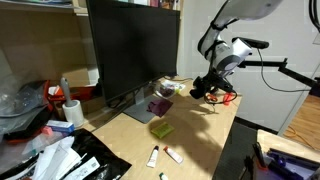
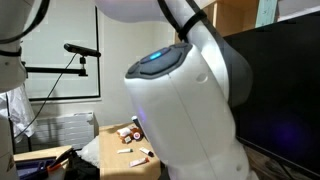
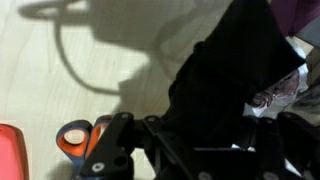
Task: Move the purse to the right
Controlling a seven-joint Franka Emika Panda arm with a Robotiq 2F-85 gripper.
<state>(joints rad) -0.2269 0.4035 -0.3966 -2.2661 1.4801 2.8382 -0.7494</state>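
Note:
The gripper moves down and toward the monitor to the bare wood beside the orange-handled scissors next, since the purse still hangs above the desk. Then it releases the purse.
The purse (image 3: 225, 70) is black and fills the right half of the wrist view. My gripper (image 3: 205, 135) is shut on it. In an exterior view the gripper (image 1: 213, 80) holds the dark purse (image 1: 200, 90) a little above the far end of the wooden desk (image 1: 195, 125), to the right of the monitor. My wrist camera and its cable cast a looped shadow on the desk below. In an exterior view the robot's own body (image 2: 190, 100) hides the gripper and the purse.
A big black monitor (image 1: 130, 50) stands at mid-desk. A purple cloth (image 1: 158, 106), a green pad (image 1: 161, 129) and three small tubes (image 1: 155, 153) lie before it. Orange-handled scissors (image 3: 75, 138) and a red item (image 3: 10, 150) lie under the gripper. Clutter fills the near left (image 1: 40, 120).

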